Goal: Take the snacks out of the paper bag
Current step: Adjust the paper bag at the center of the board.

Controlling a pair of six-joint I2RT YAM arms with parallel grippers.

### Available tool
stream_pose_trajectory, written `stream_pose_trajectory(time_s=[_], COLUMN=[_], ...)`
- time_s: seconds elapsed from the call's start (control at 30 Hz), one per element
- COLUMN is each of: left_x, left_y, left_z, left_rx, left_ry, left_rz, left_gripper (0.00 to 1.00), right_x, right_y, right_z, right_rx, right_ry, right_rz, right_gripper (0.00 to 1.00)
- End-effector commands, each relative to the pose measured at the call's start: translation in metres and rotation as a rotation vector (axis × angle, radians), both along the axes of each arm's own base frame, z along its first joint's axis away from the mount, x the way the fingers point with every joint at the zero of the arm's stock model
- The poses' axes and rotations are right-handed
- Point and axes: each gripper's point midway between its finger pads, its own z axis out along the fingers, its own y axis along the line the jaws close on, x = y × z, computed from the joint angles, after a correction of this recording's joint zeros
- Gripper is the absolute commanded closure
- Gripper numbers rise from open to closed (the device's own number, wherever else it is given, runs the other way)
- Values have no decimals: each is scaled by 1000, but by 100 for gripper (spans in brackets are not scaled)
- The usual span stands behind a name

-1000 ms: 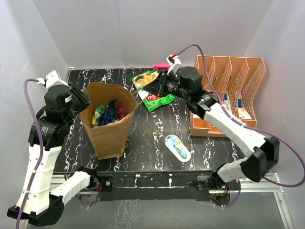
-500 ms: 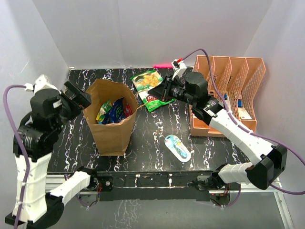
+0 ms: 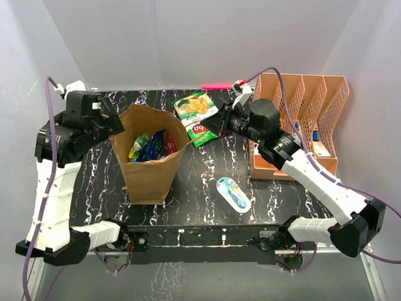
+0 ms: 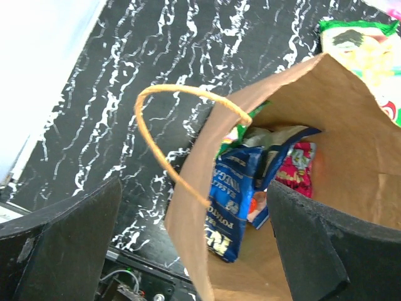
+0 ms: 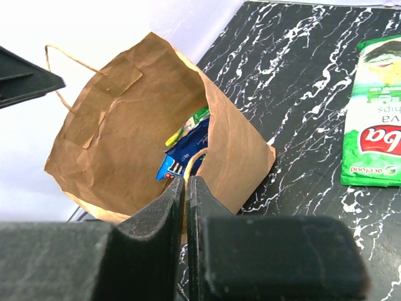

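Note:
My right gripper already holds the other handle, so I will next lower my left gripper around the handle that arches free between its open fingers.
The brown paper bag stands upright at the left of the black marbled table. Inside it lie several snacks: a dark blue packet, a red one and a green one. A green chip bag lies flat on the table behind the paper bag. My left gripper hangs open over the bag's left rim, one finger outside the wall and one over the inside. My right gripper is shut on the bag's right twisted handle. The left handle hangs free.
A peach mesh file organizer holding small boxes stands at the right edge. A white-and-teal oval blister pack lies near the front middle. A pink object sits at the back edge. White walls enclose the table.
My left gripper has opened wide and swung up and back, now above the bag's left rim. The right gripper drew slightly to the right, still holding the handle.

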Motion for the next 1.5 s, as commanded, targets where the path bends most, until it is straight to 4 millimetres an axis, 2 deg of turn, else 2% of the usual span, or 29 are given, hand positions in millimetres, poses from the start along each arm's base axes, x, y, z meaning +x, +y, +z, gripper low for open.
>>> stream_pose_trajectory(time_s=[0.0,0.17,0.4,0.57,0.8,0.9,0.97,1.0,1.13,1.27,1.33,1.4,1.47], left_x=[-17,-11,18,36,51,52,50,49,46,54,58,63,70], left_y=[23,19,22,25,35,40,41,41,43,40,41,41,41], left_z=[4,1,-14,-13,-16,-8,-2,-1,-7,-9,-7,2,19], left_rx=[108,92,128,144,209,230,224,220,227,232,241,254,274], left_ry=[10,-21,-48,-112,-127,-145,-163,-167,-165,-170,-172,-198,-244], left_rz=[39,30,86,116,154,166,168,167,178,161,159,149,134], left_gripper=[2,5,35,40,59,58,48,46,47,60,78,92,100], right_x=[-1,-3,-8,-11,-15,-16,-16,-15,-15,-15,-15,-15,-18], right_y=[-15,-18,-21,-21,-20,-20,-19,-19,-18,-16,-15,-14,-7], right_z=[25,16,14,12,5,2,1,1,1,1,-1,-3,-4], right_rx=[30,16,17,15,10,7,6,5,8,12,8,8,13], right_ry=[-101,-84,-80,-72,-53,-48,-45,-44,-41,-39,-36,-32,-34], right_rz=[-58,-62,-62,-51,-33,-31,-27,-28,-23,-14,-13,-3,39], right_gripper=[93,93,93,93,93,93,92,93,93,93,92,93,92])
